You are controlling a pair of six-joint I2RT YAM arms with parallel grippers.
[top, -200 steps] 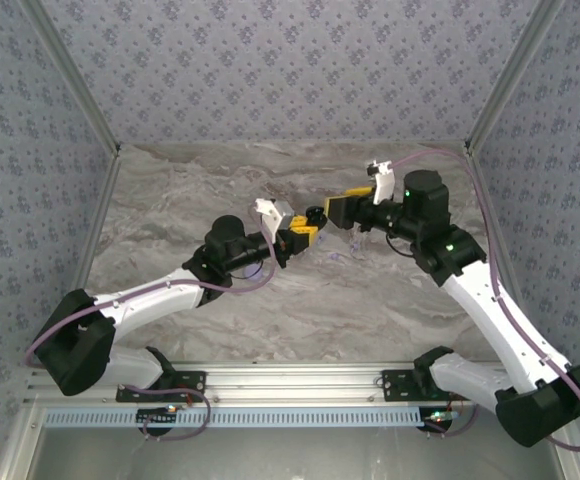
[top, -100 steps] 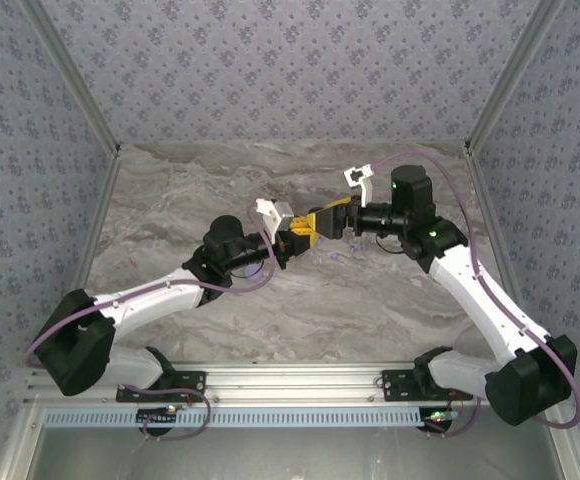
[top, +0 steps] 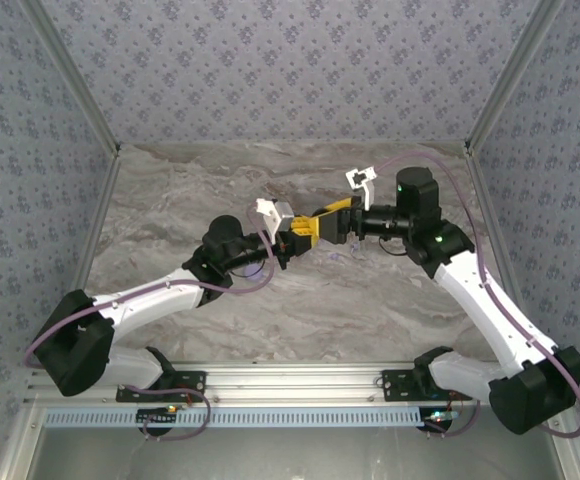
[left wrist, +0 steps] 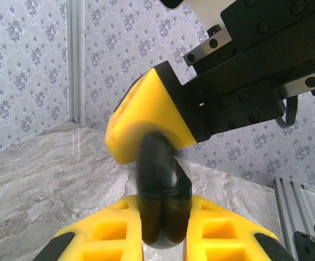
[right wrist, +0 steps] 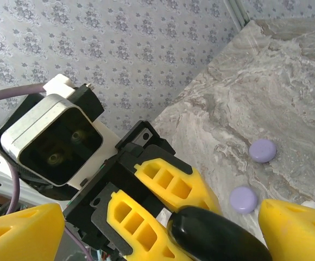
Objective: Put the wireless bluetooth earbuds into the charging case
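Observation:
The bare marble beside the lilac pieces lies below, so my left gripper will leave the right gripper, lower the case (left wrist: 160, 190) there and release it.
My left gripper (left wrist: 163, 231) is shut on a glossy black charging case (left wrist: 160, 190), held up above the marble table with its seam showing between the yellow fingers. My right gripper (right wrist: 160, 236) stands open around the free end of the same case (right wrist: 217, 234), with one yellow finger (left wrist: 141, 128) right beside it. From above, the left gripper (top: 296, 238) and the right gripper (top: 322, 222) meet at mid-table. Two small lilac rounded pieces (right wrist: 262, 150) (right wrist: 243, 199) lie on the table below. I cannot tell whether they are the earbuds.
The marble table (top: 190, 200) is walled by patterned panels on three sides, with a metal rail (top: 290, 380) at the near edge. A small whitish bit (right wrist: 309, 204) lies on the table close to my right fingertip.
My right gripper swung left to the left gripper and opened wider, so that it now straddles the black case. The left arm has stayed still, shut on the case.

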